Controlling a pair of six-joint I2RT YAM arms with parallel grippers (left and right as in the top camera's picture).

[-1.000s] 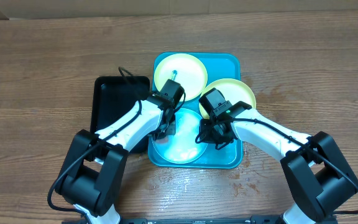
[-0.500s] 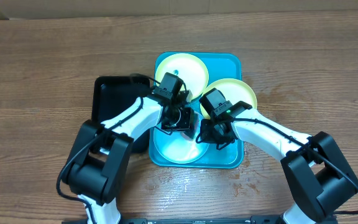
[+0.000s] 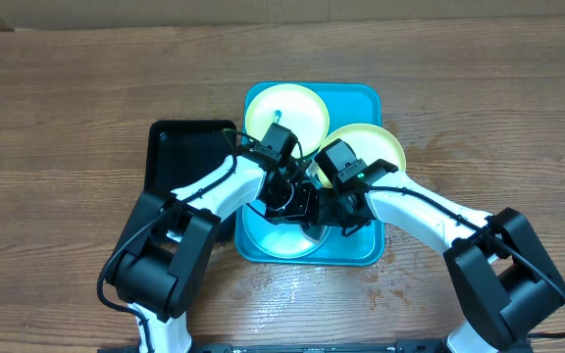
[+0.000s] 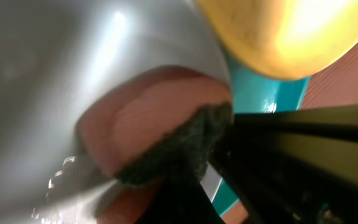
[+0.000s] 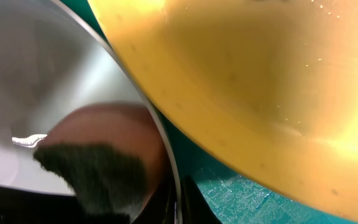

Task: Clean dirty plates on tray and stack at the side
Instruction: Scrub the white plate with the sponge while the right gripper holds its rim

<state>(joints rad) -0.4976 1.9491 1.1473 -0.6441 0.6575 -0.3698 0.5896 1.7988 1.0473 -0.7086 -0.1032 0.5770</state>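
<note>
The robot's left gripper has to go across the cyan plate, then up and to the left in the overhead view, to let go of the sponge inside the black tub (image 3: 186, 157), which is open.
Three plates lie on the turquoise tray (image 3: 361, 96): a yellow-green one (image 3: 284, 113) at the back, a second yellow-green one (image 3: 369, 145) at the right, and a pale cyan one (image 3: 266, 233) at the front. My left gripper (image 3: 295, 206) (image 4: 185, 190) is shut on an orange sponge (image 4: 157, 124) with a dark scouring face, pressed onto the cyan plate (image 4: 55, 81). The right gripper (image 3: 324, 218) (image 5: 178, 202) is shut on the cyan plate's (image 5: 55, 81) right rim. Just above it hangs the edge of a yellow-green plate (image 5: 260, 81).
A black rectangular tub (image 3: 179, 162) sits against the tray's left side. Brown wood-grain tabletop (image 3: 479, 108) surrounds the tray on all sides. Both arms cross over the tray's front half.
My left gripper has swept with the sponge from the tray's left edge rightward across the cyan plate, up close to the right gripper. The right arm has stayed still.
</note>
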